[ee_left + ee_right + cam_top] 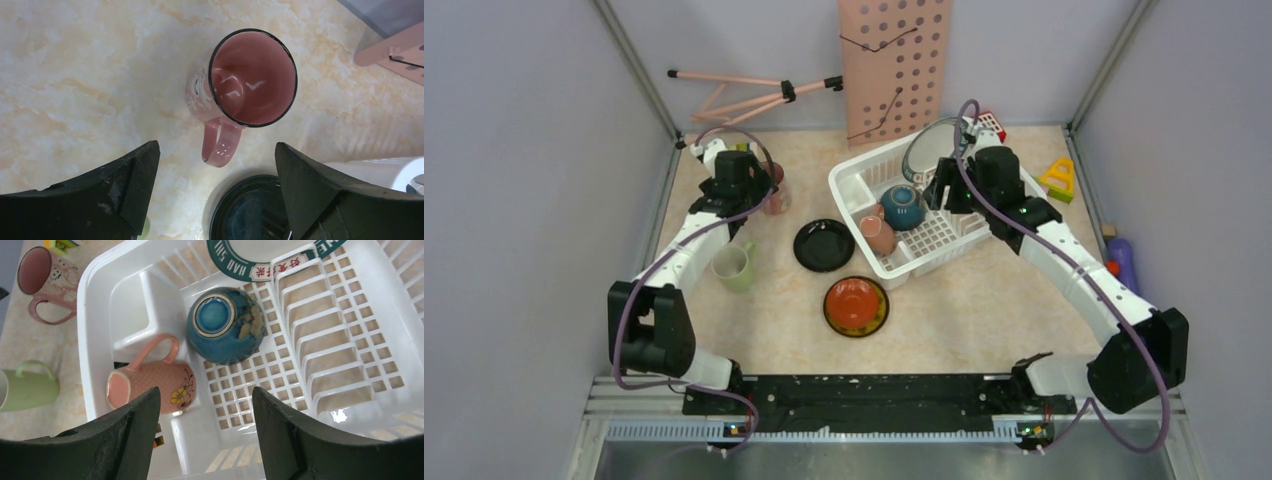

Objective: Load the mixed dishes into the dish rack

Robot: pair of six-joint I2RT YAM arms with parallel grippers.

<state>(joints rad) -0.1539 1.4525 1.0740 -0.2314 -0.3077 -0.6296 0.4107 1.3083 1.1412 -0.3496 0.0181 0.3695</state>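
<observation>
The pink mug's opening has room for a finger, so my left gripper will go down next over the pink mug (pixel 252 77), with its fingers on both sides of the side of the mug's rim away from the rack (pixel 211 82).
The white dish rack (pixel 849 185) (pixel 100 305) holds an upturned teal bowl (pixel 903 205) (pixel 227 325), a pink flowered cup (pixel 879 235) (pixel 150 382) on its side, and an upright white plate (pixel 927 150) (pixel 260 260) with a dark rim. My right gripper (pixel 944 190) (pixel 205 395) hangs open and empty over the rack. My left gripper (pixel 759 185) (pixel 217 150) is open above a pink mug (pixel 252 77) (pixel 42 275), just off its handle. On the table lie a green mug (pixel 734 268), a dark plate (pixel 824 245) (pixel 255 210) and a red bowl on a dark-rimmed plate (pixel 856 305).
A pink perforated board (pixel 894 65) leans on the back wall, with a pink folding stand (pixel 754 95) to its left. A yellow toy block (pixel 1059 178) and a purple bottle (pixel 1124 262) sit by the right wall.
</observation>
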